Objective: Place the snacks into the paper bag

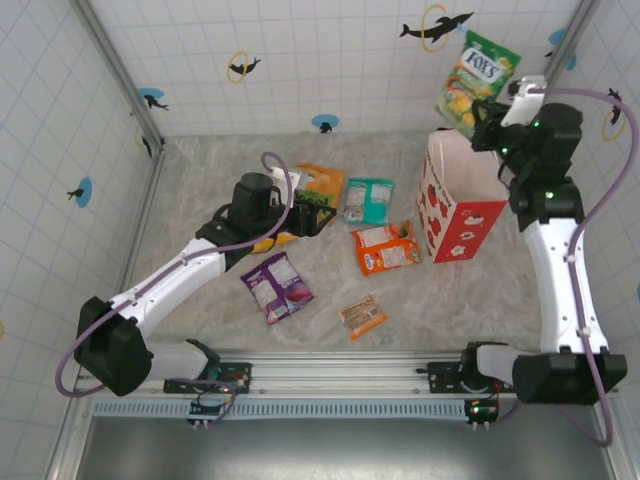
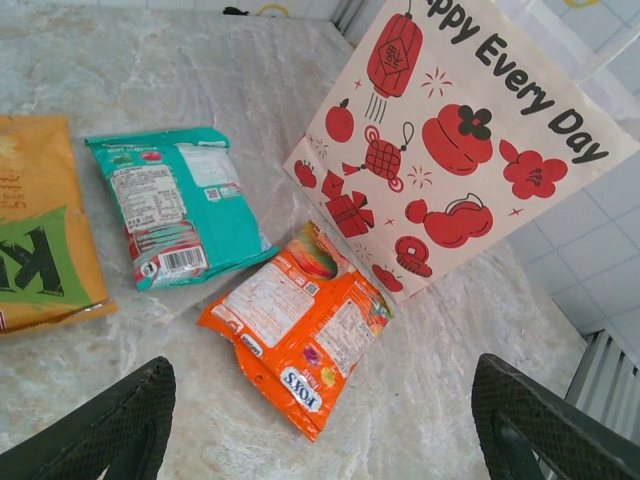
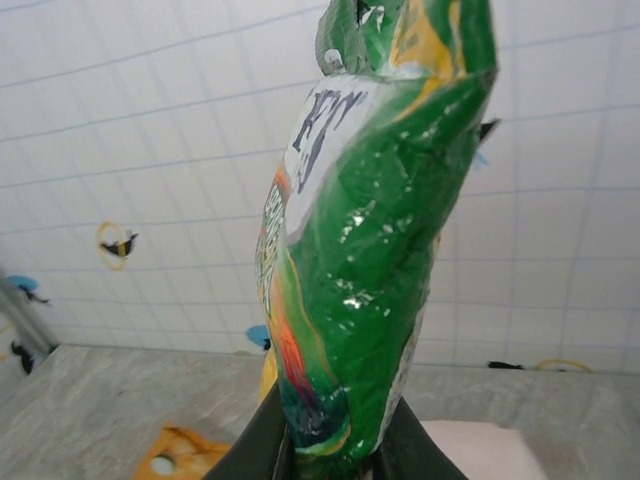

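My right gripper holds the green packet [image 1: 478,80] and needs to move back and tilt down next, to lower it over the bag's open top [image 1: 468,174].
My right gripper [image 1: 492,128] is shut on the lower end of a green snack packet [image 1: 478,80], which stands upright in the air above the open top of the paper bag [image 1: 455,205]. In the right wrist view the green packet [image 3: 370,250] rises from my right gripper [image 3: 335,458]. My left gripper [image 1: 316,213] is open and holds nothing, low over the table by the orange-green Krax packet [image 1: 320,184]. Between the fingers [image 2: 110,430] of my left gripper [image 2: 325,435] lies the orange packet [image 2: 300,320], with the teal packet [image 2: 175,205] and the bag [image 2: 450,150] beyond.
A teal packet [image 1: 368,200] and an orange packet [image 1: 385,247] lie left of the bag. A purple packet [image 1: 277,287] and a small wrapped bar [image 1: 362,316] lie nearer the front. A yellow-orange packet [image 1: 268,241] peeks from under the left arm. Tiled walls enclose the table.
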